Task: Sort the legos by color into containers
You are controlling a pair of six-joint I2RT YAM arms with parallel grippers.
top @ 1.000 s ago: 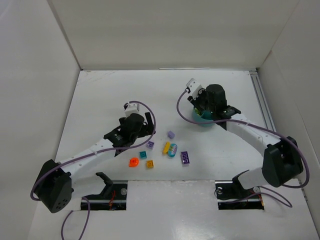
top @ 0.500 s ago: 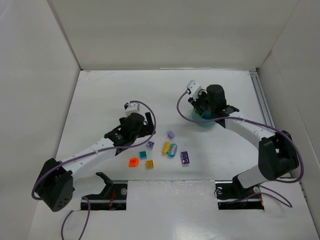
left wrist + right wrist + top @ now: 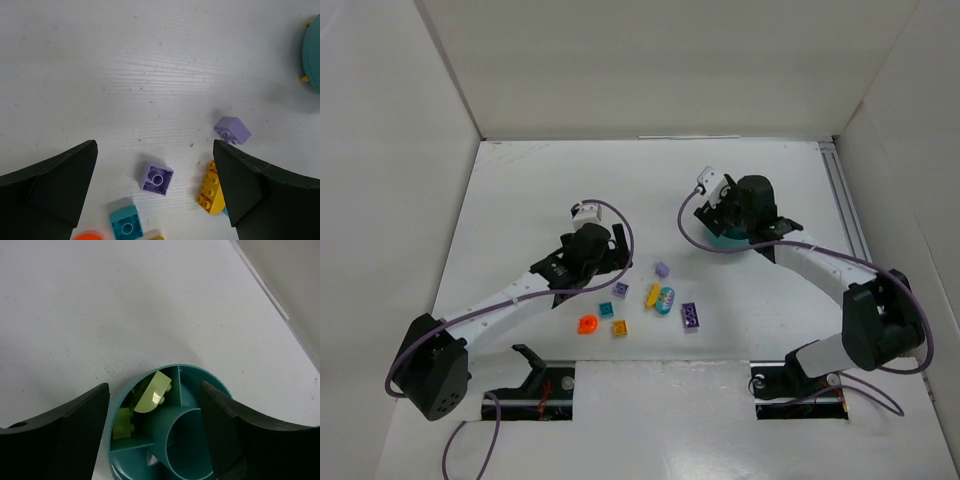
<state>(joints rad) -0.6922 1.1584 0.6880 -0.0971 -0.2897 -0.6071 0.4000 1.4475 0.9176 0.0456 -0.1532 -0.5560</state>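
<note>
I need to lower my left gripper onto the upturned purple brick (image 3: 156, 179) next, with one finger down each side, where the table is empty.
The teal cup (image 3: 728, 240) stands at the right, partly hidden under my right gripper (image 3: 718, 222). In the right wrist view my right gripper (image 3: 154, 390) is open just above the cup (image 3: 195, 369), which holds two pale green bricks (image 3: 154, 392) in one compartment. My left gripper (image 3: 615, 248) is open and empty above the loose legos. The left wrist view shows my left gripper (image 3: 154, 150) over an upturned purple brick (image 3: 156, 178), with a second purple brick (image 3: 232, 130), a yellow brick (image 3: 212, 187), a teal brick (image 3: 126, 223) and the round orange piece (image 3: 90, 235) nearby.
More legos lie on the table: a blue oval (image 3: 666, 300), a long purple brick (image 3: 690, 315) and a small orange-yellow brick (image 3: 619, 328). White walls enclose the table on the left, back and right. The cup edge (image 3: 312, 55) shows at the left wrist view's right.
My right gripper has shifted slightly over the cup. My left gripper has crept a little to the right toward the legos. No brick has moved.
</note>
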